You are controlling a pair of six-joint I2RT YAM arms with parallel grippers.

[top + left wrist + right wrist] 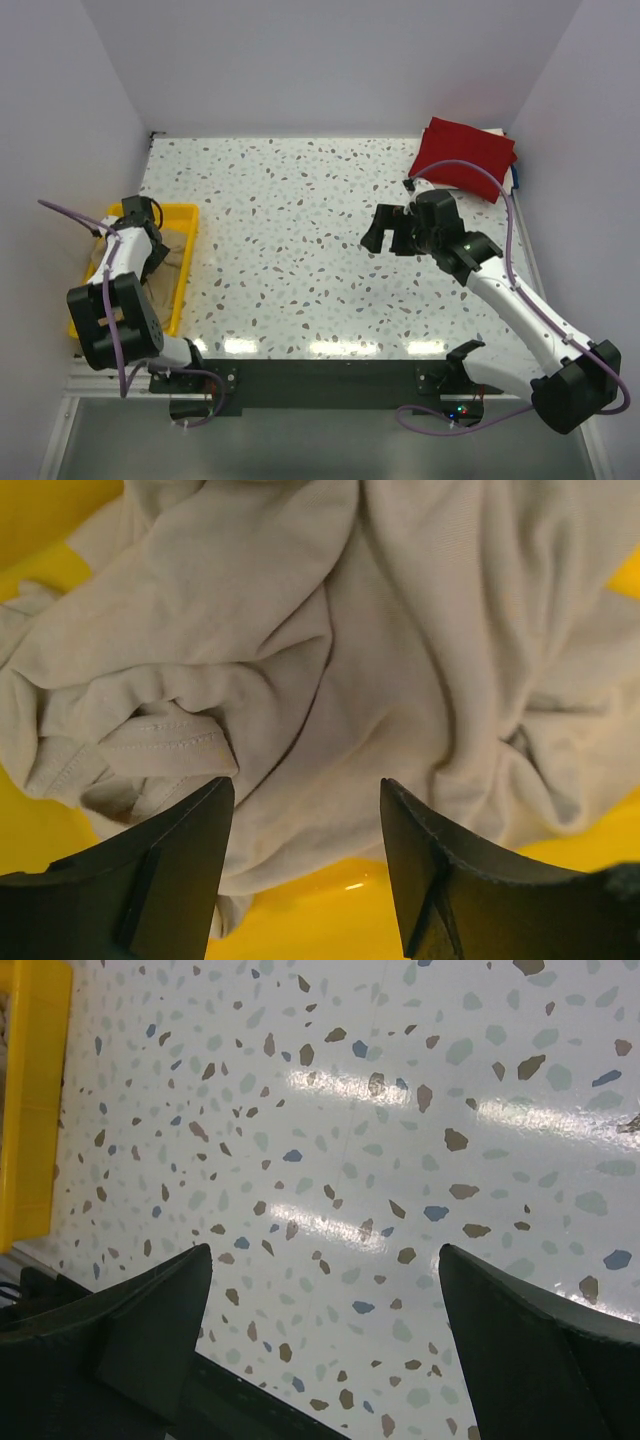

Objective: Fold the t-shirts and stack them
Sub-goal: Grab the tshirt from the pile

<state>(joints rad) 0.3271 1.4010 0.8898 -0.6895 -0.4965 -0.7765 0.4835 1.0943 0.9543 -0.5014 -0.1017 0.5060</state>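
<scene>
My left gripper is open just above the bunched cloth, so next it will go down onto the tan t-shirt's loose folds in the yellow tray and close.
A tan t-shirt lies crumpled in the yellow tray; it also shows in the top view. My left gripper hangs open just above the shirt, nothing between its fingers. In the top view the left gripper is over the tray. A dark red t-shirt lies folded at the far right corner of the table. My right gripper is open and empty above the middle-right of the table; it also shows in the right wrist view. The orange t-shirt is out of view.
The yellow tray's edge shows at the left of the right wrist view. The speckled table has white walls on three sides. A blue-and-white thing peeks out beside the red shirt.
</scene>
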